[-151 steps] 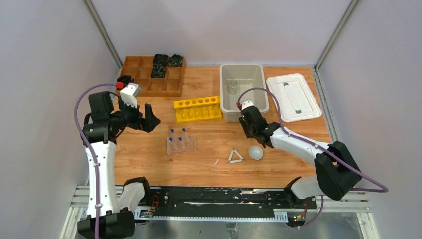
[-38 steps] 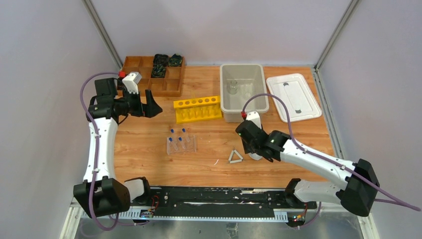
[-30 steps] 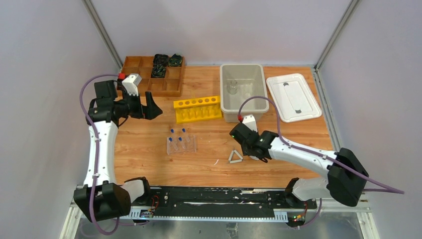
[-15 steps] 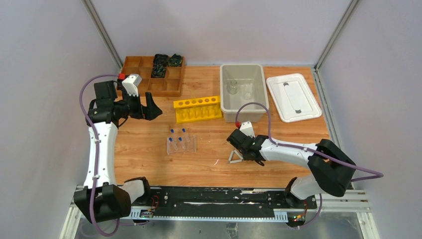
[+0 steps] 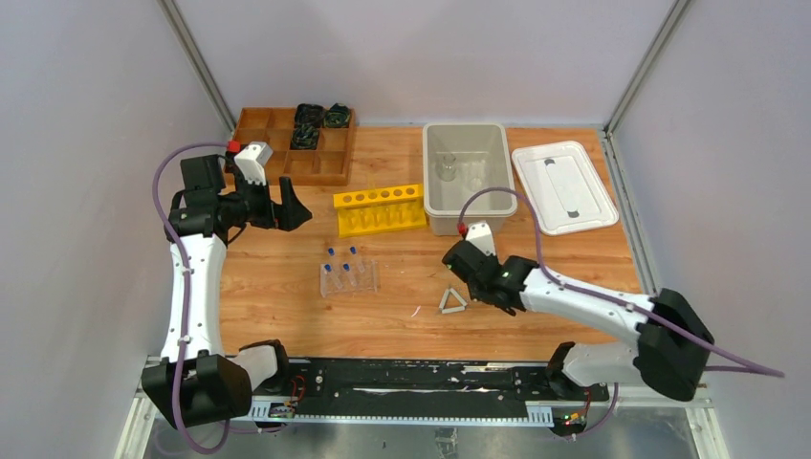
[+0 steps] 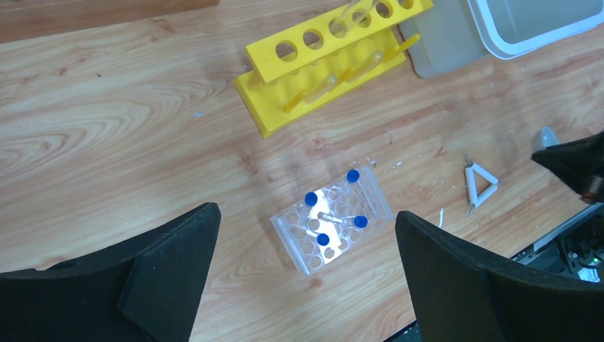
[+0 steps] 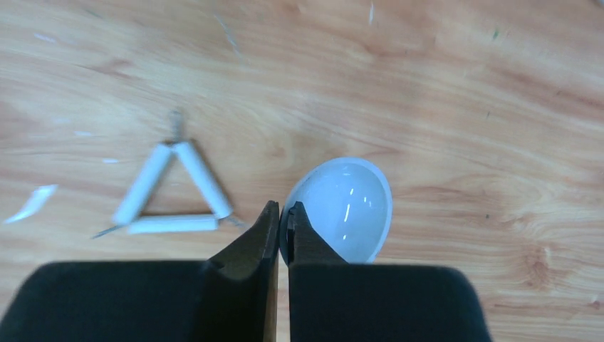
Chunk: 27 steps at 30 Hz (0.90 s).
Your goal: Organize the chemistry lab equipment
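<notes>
The near end of the grey bin is free. My right gripper will next lift the dish (image 7: 345, 210) outward and then lower it into the corner of the grey bin by the yellow rack.
My right gripper (image 7: 283, 208) is shut on the left rim of the white round dish (image 7: 345, 210), just right of the white triangle frame (image 7: 171, 196). In the top view the right gripper (image 5: 490, 295) hides the dish, with the triangle (image 5: 452, 302) beside it. The clear tube rack (image 5: 349, 275) holds several blue-capped tubes (image 6: 310, 199) left of centre. My left gripper (image 5: 287, 206) is open and empty, high above the rack (image 6: 331, 219). A clear beaker (image 5: 447, 169) stands in the grey bin (image 5: 466, 222).
The yellow six-hole rack (image 5: 380, 208) stands behind the tube rack. The wooden compartment tray (image 5: 277, 163) with black items is at the back left. The bin's white lid (image 5: 564, 186) lies at the back right. A small white sliver (image 5: 416, 311) lies left of the triangle.
My right gripper went from the bin down to the dish and closed on its rim. Over the last second it swung left, then back right. The left arm barely moved.
</notes>
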### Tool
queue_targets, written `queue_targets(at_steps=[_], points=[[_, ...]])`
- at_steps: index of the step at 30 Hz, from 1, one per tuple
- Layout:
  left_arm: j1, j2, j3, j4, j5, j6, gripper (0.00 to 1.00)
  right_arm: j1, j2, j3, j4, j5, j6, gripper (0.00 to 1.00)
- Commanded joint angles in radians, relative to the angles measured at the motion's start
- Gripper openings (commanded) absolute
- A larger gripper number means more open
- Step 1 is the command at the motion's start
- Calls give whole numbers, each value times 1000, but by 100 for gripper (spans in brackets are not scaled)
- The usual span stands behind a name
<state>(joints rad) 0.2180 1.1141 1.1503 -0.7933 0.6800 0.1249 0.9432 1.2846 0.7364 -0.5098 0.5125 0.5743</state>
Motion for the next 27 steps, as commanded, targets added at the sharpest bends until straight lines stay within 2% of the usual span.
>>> queue_targets(at_steps=[1, 4, 8, 16, 21, 27], points=[[-5, -11, 42, 5, 3, 15, 100, 20, -151, 190, -148, -54, -66, 0], [-5, -17, 47, 5, 4, 20, 100, 19, -171, 325, -174, -104, -178, 0], [-5, -14, 54, 1, 9, 13, 100, -6, -62, 566, -263, -81, -305, 0], [-5, -33, 44, -21, 16, 18, 100, -251, 302, 928, -265, -275, -414, 0], [-5, -56, 30, -28, 7, 37, 100, -349, 530, 1085, -282, -331, -439, 0], [-6, -52, 22, -30, 27, 32, 100, -420, 730, 1171, -283, -421, -421, 0]])
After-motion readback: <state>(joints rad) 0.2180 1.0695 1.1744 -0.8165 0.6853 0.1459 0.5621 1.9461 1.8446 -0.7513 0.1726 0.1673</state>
